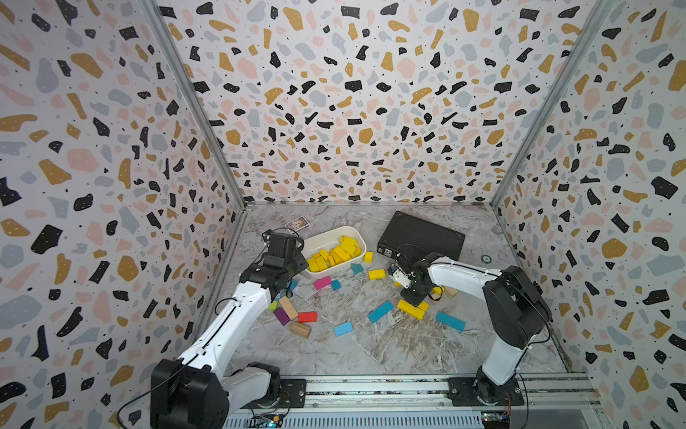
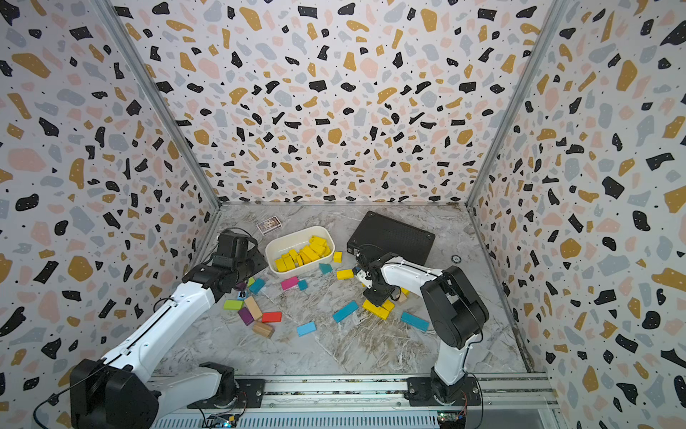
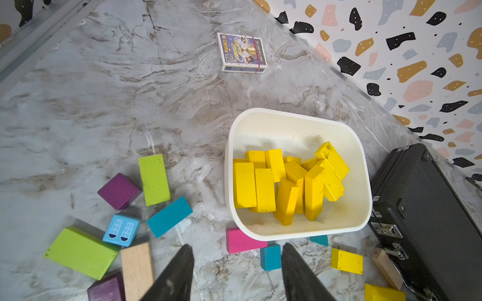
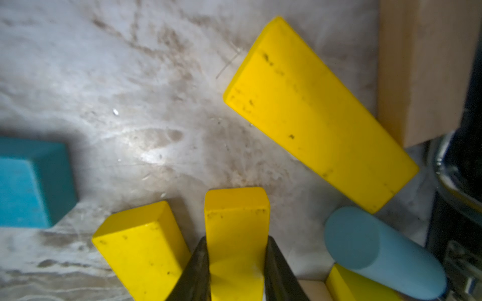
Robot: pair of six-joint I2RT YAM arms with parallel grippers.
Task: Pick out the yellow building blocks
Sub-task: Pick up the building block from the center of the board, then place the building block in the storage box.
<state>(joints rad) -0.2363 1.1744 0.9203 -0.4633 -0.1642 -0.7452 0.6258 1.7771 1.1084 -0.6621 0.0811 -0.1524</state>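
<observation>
My right gripper is going up off the table next, then outward over the bin's end by the black case to release, as yellow blocks lie inside.
My right gripper (image 4: 236,239) is shut on the sides of a yellow building block (image 4: 236,216) at table level. Another yellow block (image 4: 140,247) lies beside it and a long yellow bar (image 4: 313,117) a little farther off. In both top views the right wrist (image 1: 412,282) covers this spot, above a yellow cluster (image 1: 410,309). A white bin (image 1: 319,237) holds several yellow blocks (image 1: 337,252). Two loose yellow blocks (image 1: 368,256) (image 1: 376,274) lie to its right. My left gripper (image 3: 237,250) is open and empty over bare table in front of the bin (image 3: 287,114).
A black case (image 1: 423,234) lies at the back right and a card box (image 1: 297,223) behind the bin. Pink (image 1: 322,282), teal (image 1: 380,311), red (image 1: 307,317), purple (image 1: 282,316) and tan (image 1: 300,329) blocks are scattered mid-table. A light blue cylinder (image 4: 378,252) lies near the right gripper.
</observation>
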